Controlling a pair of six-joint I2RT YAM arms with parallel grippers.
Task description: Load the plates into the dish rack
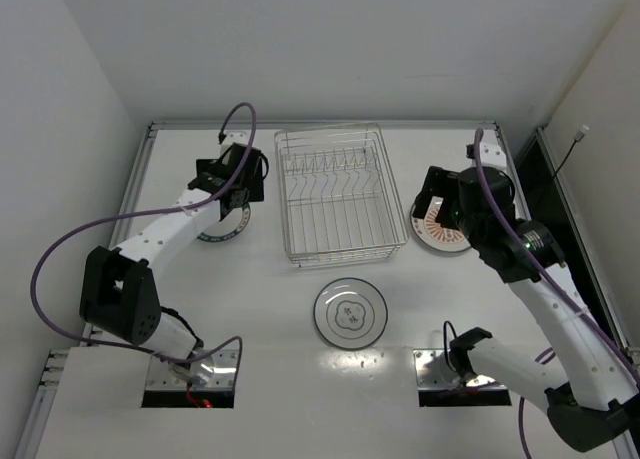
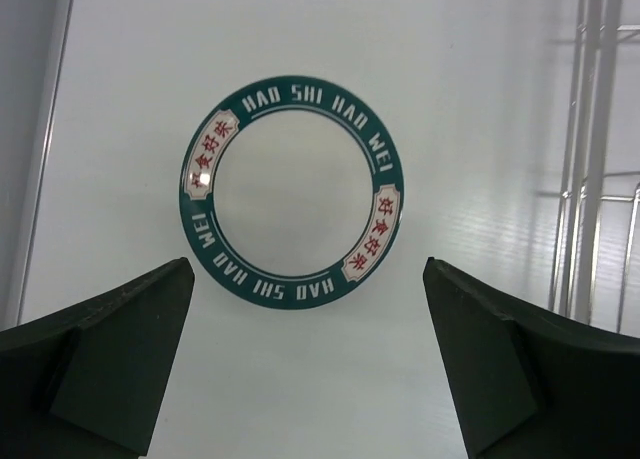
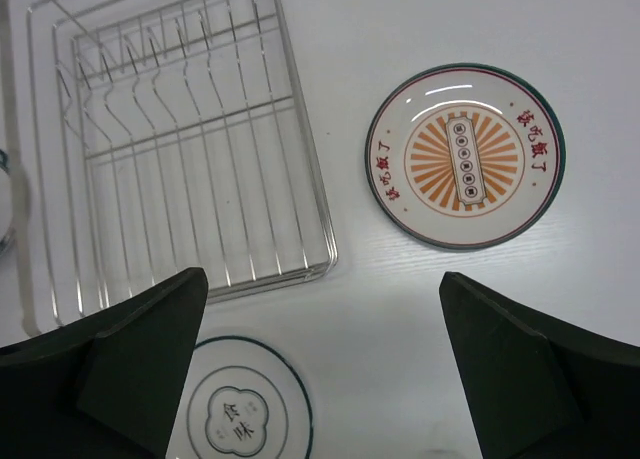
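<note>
My right gripper should next go down and tilt onto the sunburst plate's near rim (image 1: 455,249) (image 3: 488,245) below it, because the bare tabletop there leaves room for the fingers.
The silver wire dish rack (image 1: 283,194) stands at the back middle of the white table, with no plates in it; it also shows in the right wrist view (image 3: 312,179). The plate with the dark green patterned rim (image 1: 214,235) lies left of the rack, partly under my left gripper (image 1: 232,182). In the left wrist view this plate (image 2: 292,189) lies flat below the open, empty left gripper (image 2: 308,265). The sunburst plate (image 1: 445,239) (image 3: 465,156) lies right of the rack. My right gripper (image 1: 440,201) (image 3: 322,275) hovers open and empty beside it. The dark-rimmed motif plate (image 1: 350,313) (image 3: 238,424) lies in front of the rack.
A raised rail (image 2: 40,149) runs along the table's left edge. White walls close in the back and sides. A dark gap (image 1: 540,174) lies past the right edge. Two cable openings (image 1: 190,384) (image 1: 455,379) sit by the arm bases.
</note>
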